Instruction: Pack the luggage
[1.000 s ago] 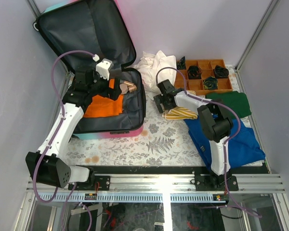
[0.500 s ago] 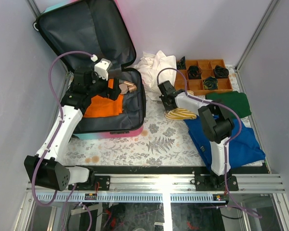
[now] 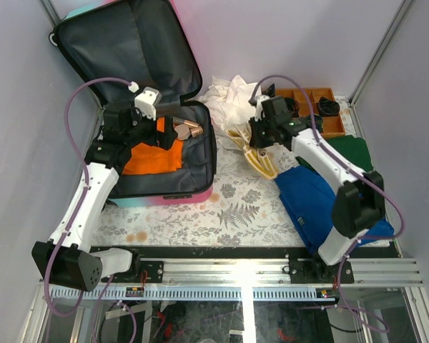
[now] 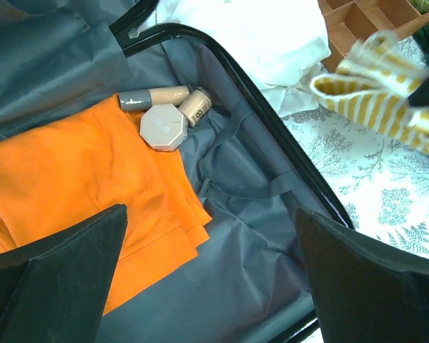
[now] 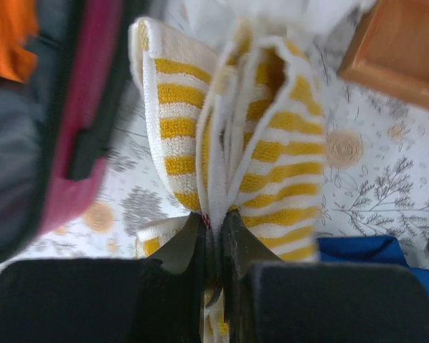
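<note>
My right gripper should next carry the striped cloth over the luggage's pink edge and down onto the grey lining (image 4: 264, 250) beside the orange garment, because that part of the lining is empty.
The luggage (image 3: 164, 196) lies open at the back left, lid propped against the wall. Inside its grey lining (image 4: 264, 250) lie a folded orange garment (image 3: 154, 158) and three beige cosmetics (image 4: 164, 118). My left gripper (image 4: 211, 214) hovers open over the lining, with nothing between its fingers. My right gripper (image 3: 256, 140) is shut on a yellow-and-white striped cloth (image 5: 272, 143). The cloth (image 3: 262, 163) hangs lifted off the table, just right of the luggage's pink edge (image 5: 75, 193).
A crumpled white cloth (image 3: 229, 93) lies behind the right gripper. A wooden compartment tray (image 3: 334, 128) with black items stands at the back right. A green cloth (image 3: 354, 153) and a blue garment (image 3: 311, 204) lie on the right of the patterned table.
The right gripper closed on the striped cloth and raised it off the table, and the arm stretched out toward the back. The left arm barely moved.
</note>
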You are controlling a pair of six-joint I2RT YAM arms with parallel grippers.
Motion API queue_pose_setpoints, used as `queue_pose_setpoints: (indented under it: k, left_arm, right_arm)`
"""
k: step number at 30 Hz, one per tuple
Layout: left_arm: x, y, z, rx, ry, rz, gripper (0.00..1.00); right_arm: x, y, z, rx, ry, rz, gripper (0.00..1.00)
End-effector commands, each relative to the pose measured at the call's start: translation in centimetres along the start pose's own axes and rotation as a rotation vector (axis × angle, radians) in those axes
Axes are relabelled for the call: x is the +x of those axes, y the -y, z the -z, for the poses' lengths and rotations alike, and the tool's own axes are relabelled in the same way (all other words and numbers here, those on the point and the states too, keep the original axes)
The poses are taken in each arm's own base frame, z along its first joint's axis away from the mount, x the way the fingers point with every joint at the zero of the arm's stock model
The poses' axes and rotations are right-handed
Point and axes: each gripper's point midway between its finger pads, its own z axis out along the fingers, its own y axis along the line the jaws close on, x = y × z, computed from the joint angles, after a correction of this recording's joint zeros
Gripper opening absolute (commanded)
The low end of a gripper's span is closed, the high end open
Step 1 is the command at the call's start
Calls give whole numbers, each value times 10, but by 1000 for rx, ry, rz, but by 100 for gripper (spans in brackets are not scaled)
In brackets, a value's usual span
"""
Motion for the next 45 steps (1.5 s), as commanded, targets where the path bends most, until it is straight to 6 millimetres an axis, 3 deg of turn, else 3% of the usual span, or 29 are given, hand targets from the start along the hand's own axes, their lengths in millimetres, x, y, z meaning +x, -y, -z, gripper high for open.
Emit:
queue_pose_setpoints:
  k: [1,5,11,18,24,28,36,45]
  left_arm:
    - [-4,-8,5,-34,35,46,100]
    - [-4,-13,8,-45,37,78,100]
    - [-3,-25,11,-73,50,129,100]
    - [0,-44,15,-105,66,203,100]
    - [-1,-53,17,-118,81,235,100]
    - [-2,-57,17,-123,86,241,100]
    - [-7,-62,20,-137,105,234,100]
    - [4,-64,17,-140,90,235,100]
  right_arm:
    - [-67,-37,74,-138,224,-13,0]
    - [-93,-54,100,-206,294,-85,0]
    - [-113,-96,102,-273,314,-150,0]
    - [-116,-144,52,-219,328,-176,0]
    - [-90,-198,-2,-252,269,-205,0]
    - [-72,-218,-34,-258,230,-227,0]
    - [-61,-234,-78,-266,204,-268,0]
    - [-62,-253,-110,-279,193,-312,0]
